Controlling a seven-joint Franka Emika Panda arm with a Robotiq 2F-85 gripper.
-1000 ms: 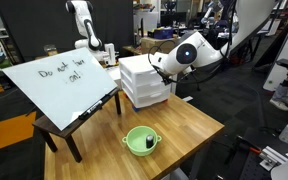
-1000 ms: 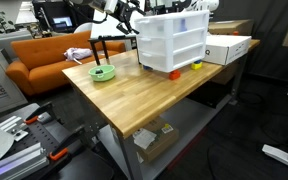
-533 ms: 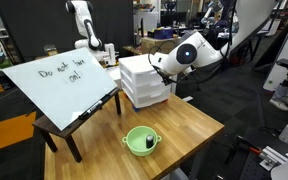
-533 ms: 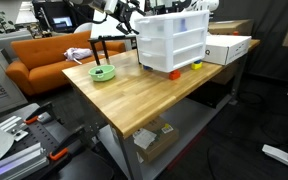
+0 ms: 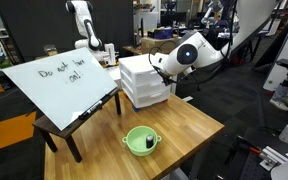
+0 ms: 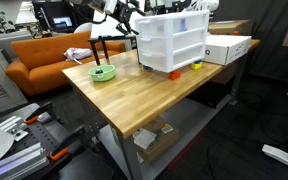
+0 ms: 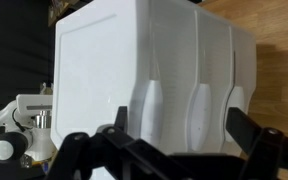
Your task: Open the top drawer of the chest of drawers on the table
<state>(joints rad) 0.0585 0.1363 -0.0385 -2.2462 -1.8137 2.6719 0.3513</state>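
Observation:
My gripper's middle is below the top drawer's handle hollow (image 7: 152,112), which sits to its left in the wrist view. I will raise my gripper to center its fingers there.
The white chest of drawers (image 5: 144,82) (image 6: 172,45) stands on the light wood table (image 5: 184,125) (image 6: 134,100). The wrist view shows it turned sideways, flat top to the left. Its top drawer (image 7: 170,60) is the leftmost of three fronts, each with a moulded handle recess. My gripper (image 7: 184,125) hovers just in front of those fronts, open, a dark finger (image 7: 249,128) on each side and nothing between them. In an exterior view the gripper (image 5: 157,67) sits at the chest's upper right edge, apart from it.
A green bowl (image 5: 140,140) (image 6: 102,72) lies near the table's front. A whiteboard (image 5: 59,85) leans on a low dark table (image 5: 64,128). A white box (image 6: 227,47) lies beside the chest, and an orange sofa (image 6: 44,60) stands behind.

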